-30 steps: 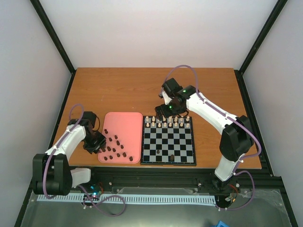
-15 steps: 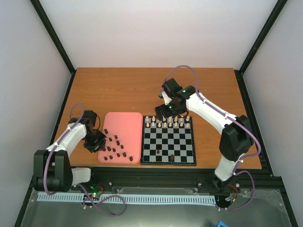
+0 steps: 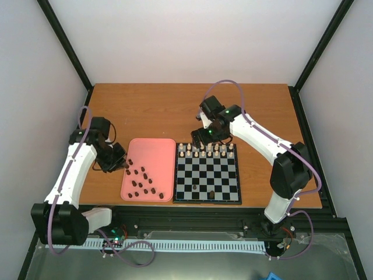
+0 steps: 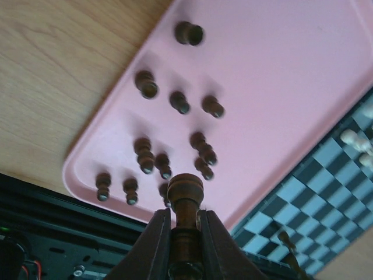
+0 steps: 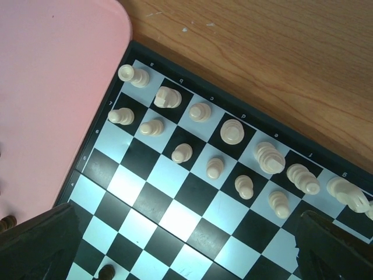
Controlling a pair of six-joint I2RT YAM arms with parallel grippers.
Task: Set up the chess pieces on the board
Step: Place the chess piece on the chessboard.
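My left gripper crosses the tray point(image 3: 152, 153) next and lowers its dark chess piece onto the front-row square point(image 3: 203, 197) on the larger dark piece's tray side, since that stands empty.
My left gripper point(image 3: 120, 165) is raised over the left edge of the pink tray point(image 3: 152, 153). In the left wrist view it point(image 4: 185, 214) is shut on a dark chess piece point(image 4: 185, 192), held upright. Several dark pieces point(image 3: 140, 181) lie on the tray, also in the left wrist view point(image 4: 175, 102). The board point(image 3: 207, 202) stands right of the tray, with two dark pieces point(image 3: 211, 193) near its front edge. My right gripper point(image 3: 207, 137) hangs over the board's far edge, open and empty point(image 5: 186, 256), its fingers point(image 5: 35, 245) wide apart above the board point(image 5: 192, 216).
Cream-white pieces point(image 3: 207, 150) fill the two far rows of the board, also in the right wrist view point(image 5: 233, 131). The tray's corner point(image 5: 52, 87) touches the board's left side. Bare wooden table point(image 3: 163, 111) lies behind both.
My left arm has risen and swung back to the far left, over the tray's left edge, with the dark piece in its jaws. The right arm has not moved.
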